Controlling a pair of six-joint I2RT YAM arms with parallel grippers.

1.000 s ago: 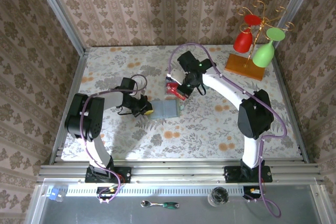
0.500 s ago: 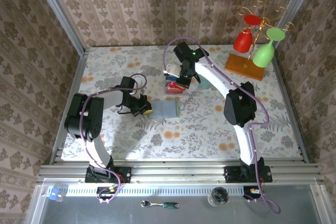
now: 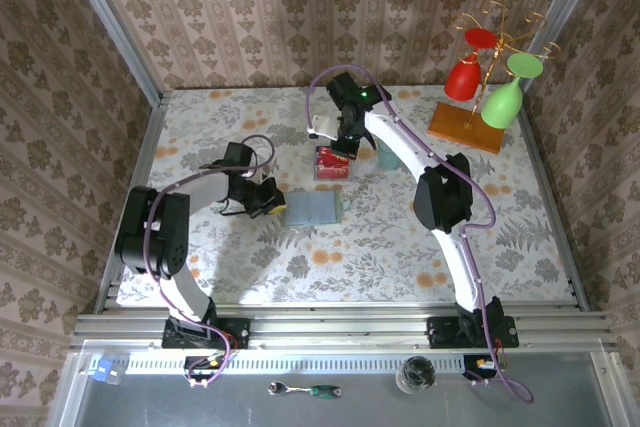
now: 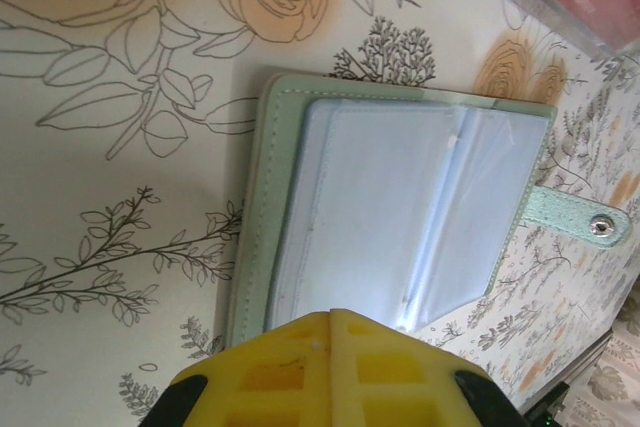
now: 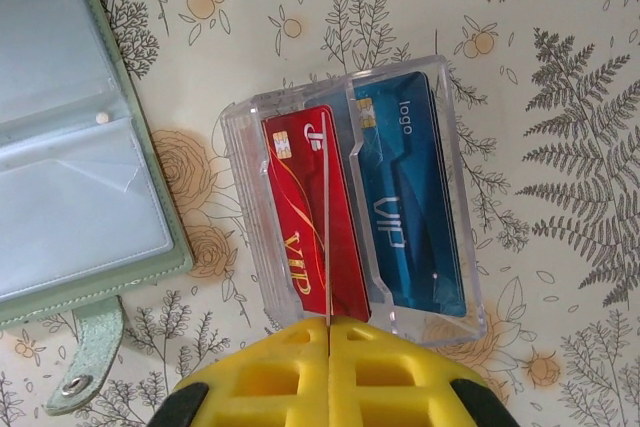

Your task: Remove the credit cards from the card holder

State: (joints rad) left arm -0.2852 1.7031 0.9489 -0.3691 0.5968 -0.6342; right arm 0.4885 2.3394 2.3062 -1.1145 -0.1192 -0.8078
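Note:
The red card in the tray is below my right gripper, already under the edge-on credit card, so next I will move the gripper down and release the edge-on credit card there.
The card holder [image 3: 312,209] lies open on the floral tablecloth, a grey-green wallet with see-through sleeves [image 4: 400,207] and a snap strap [image 4: 580,219]; its right part shows in the right wrist view [image 5: 70,147]. No card shows in the sleeves. My left gripper [image 4: 330,315] is shut and empty, its tips over the wallet's near edge [image 3: 272,202]. My right gripper [image 5: 328,325] is shut on a thin credit card seen edge-on [image 5: 326,197], held over a clear tray [image 5: 243,197]. A red card [image 5: 300,227] and a blue card [image 5: 405,207] lie in that tray [image 3: 332,163].
A pale teal cup [image 3: 388,155] stands just right of the tray, partly behind the right arm. A gold rack [image 3: 490,77] with red and green glasses on a wooden base [image 3: 466,127] stands at the back right. Patterned walls close in the table.
The right arm has swung back and left, carrying its gripper from beside the wallet to above the clear tray. The left gripper has drawn slightly left off the wallet.

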